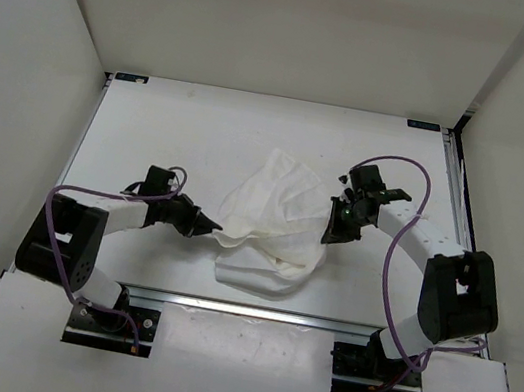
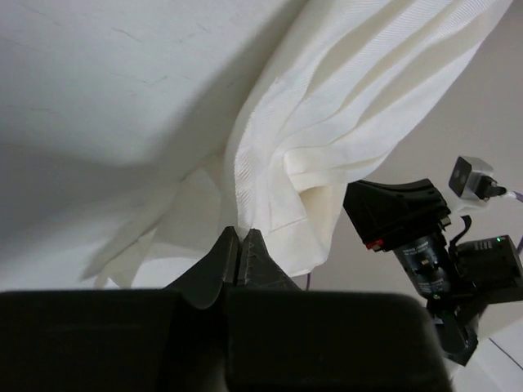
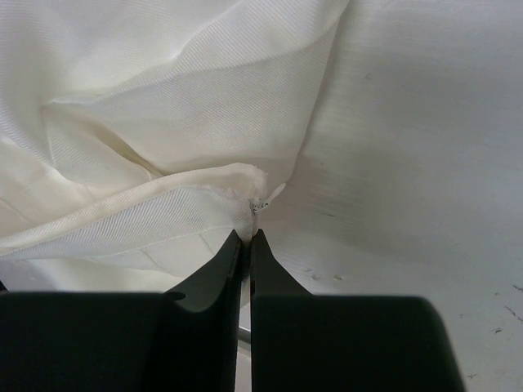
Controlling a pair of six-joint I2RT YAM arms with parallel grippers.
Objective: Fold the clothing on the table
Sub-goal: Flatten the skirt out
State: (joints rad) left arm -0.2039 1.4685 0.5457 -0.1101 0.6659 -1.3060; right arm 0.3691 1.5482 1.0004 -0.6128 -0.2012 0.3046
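Note:
The clothing is bunched, so I need to lift my left gripper and carry the edge of the clothing up and outward, keeping hold of it to shake the clothing out over the table.
The white clothing (image 1: 272, 223) is bunched up and lifted at the middle of the table (image 1: 172, 129), its lower part resting on the surface. My left gripper (image 1: 213, 227) pinches its left edge; in the left wrist view the gripper (image 2: 242, 234) is shut on a hemmed fold of the clothing (image 2: 327, 106). My right gripper (image 1: 328, 236) grips the right edge; in the right wrist view it (image 3: 246, 235) is shut on a seam of the clothing (image 3: 163, 122). The cloth is slack and bunched between both grippers.
White enclosure walls (image 1: 31, 64) stand on three sides. A silver rail (image 1: 252, 311) runs along the table's near edge. Purple cables (image 1: 414, 198) loop off both arms. The right arm (image 2: 425, 245) shows in the left wrist view beyond the cloth.

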